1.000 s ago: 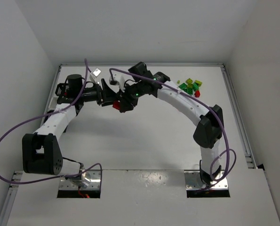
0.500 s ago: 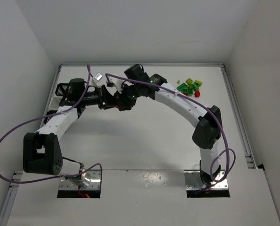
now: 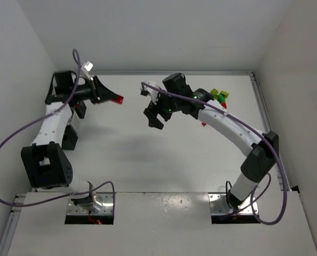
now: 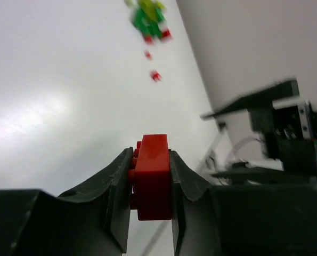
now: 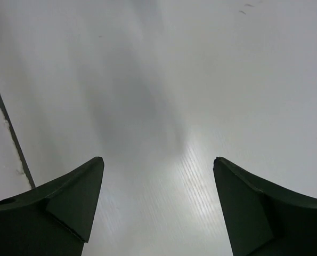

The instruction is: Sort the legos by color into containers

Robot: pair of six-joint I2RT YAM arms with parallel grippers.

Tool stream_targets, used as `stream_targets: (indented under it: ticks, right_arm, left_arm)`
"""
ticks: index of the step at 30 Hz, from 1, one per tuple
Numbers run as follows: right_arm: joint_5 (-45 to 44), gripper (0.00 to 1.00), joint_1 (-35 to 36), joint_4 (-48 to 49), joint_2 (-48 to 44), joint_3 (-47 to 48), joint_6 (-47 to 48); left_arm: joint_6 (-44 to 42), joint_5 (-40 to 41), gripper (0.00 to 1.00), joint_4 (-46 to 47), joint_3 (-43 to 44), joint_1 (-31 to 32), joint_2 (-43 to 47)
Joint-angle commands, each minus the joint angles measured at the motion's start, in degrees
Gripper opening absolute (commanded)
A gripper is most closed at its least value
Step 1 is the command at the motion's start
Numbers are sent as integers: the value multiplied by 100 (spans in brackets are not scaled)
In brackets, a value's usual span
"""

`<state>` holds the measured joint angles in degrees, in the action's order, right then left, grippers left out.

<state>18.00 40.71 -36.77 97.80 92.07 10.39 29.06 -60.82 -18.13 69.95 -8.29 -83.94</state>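
Observation:
My left gripper swings down over the far black container [image 3: 81, 110] next and frees the brick [image 3: 118, 99], as the container lies below it, to the left in the top view.
A red lego brick [image 3: 118, 99] [image 4: 153, 178] is pinched between the fingers of my left gripper [image 3: 112, 97] [image 4: 150, 154], held up in the air at the far left. Mid-table, my right gripper [image 3: 153, 118] [image 5: 158, 165] stands open with nothing between its fingers. A pile of green, yellow-green and red legos [image 3: 218, 96] [image 4: 148, 18] lies at the far right. One stray red lego [image 3: 203, 124] [image 4: 155, 76] lies nearer the middle. The containers [image 3: 78, 111] show as black and white shapes partly hidden behind my left arm.
A metal rail [image 3: 267, 128] runs along the table's right edge. White walls close in on the left, back and right. In the left wrist view the right arm's dark body [image 4: 278, 133] shows at the right.
The two grippers met over the red brick. My left gripper shut on it and swung up to the left. My right gripper opened and drew back to the right.

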Motion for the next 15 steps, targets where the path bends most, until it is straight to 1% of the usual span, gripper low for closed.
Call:
stream_targets:
  ticks: [1, 3, 4, 5, 7, 9, 12, 15]
  right_arm:
    - [-481, 84, -238, 285, -576, -626, -64]
    - [-534, 84, -501, 285, -691, -918, -64]
    - [-534, 82, -581, 285, -753, -1206, -64]
    - [-621, 82, -660, 285, -814, -1340, -64]
    - [-727, 82, -870, 337, -937, -1664, -116]
    - [-868, 81, -1047, 338, -938, -1797, -239]
    - [-868, 80, -1468, 338, -816, -1930, -353]
    - [-816, 79, -1881, 267, -666, -1983, -511]
  left_arm:
    - [-1725, 872, 7, -1792, 1614, -514, -638]
    - [-2314, 1613, 5, -2298, 2388, -638, -947]
    - [-2691, 2069, 5, -2448, 2957, -638, -1062]
    - [-2895, 2848, 5, -2685, 3206, -638, -1298]
    - [-3247, 3451, 5, -2932, 3855, -638, -1589]
    - [-3538, 4118, 5, -3178, 4174, -700, -1983]
    - [-3644, 4630, 5, -3179, 4386, -840, -2222]
    - [-3697, 5121, 5, -3126, 4387, -901, -2460]
